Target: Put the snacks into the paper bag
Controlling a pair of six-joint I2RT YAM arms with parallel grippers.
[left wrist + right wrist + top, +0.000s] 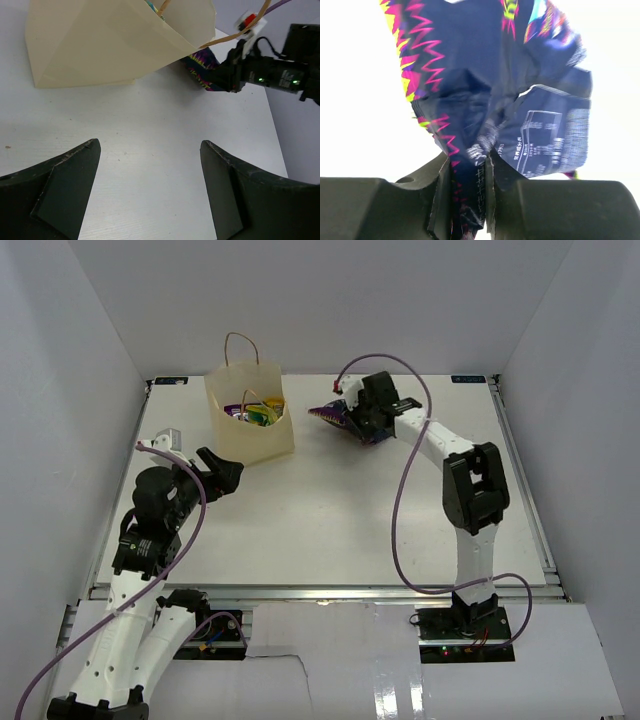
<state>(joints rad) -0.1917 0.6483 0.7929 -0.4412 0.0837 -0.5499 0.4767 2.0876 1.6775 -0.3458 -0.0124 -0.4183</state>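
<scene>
The paper bag's opening (252, 408) is above and left of my right gripper in the top view, so my right gripper will lift the snack bag over it and release.
The cream paper bag (250, 420) stands upright at the back left of the table, with yellow and green packets (258, 415) inside. It also shows in the left wrist view (110, 40). My right gripper (352, 420) is shut on the large dark blue-purple bag (335, 416), held just right of the paper bag. In the right wrist view the blue-purple bag (490, 95) is pinched between my right gripper (468, 165) fingers. My left gripper (222, 472) is open and empty, high over the table in front of the paper bag, also in its wrist view (150, 150).
White walls enclose the table on the left, back and right. The small grey thing near the left edge is the left arm's camera mount. The right arm's purple cable (400, 490) loops above the table's right half.
</scene>
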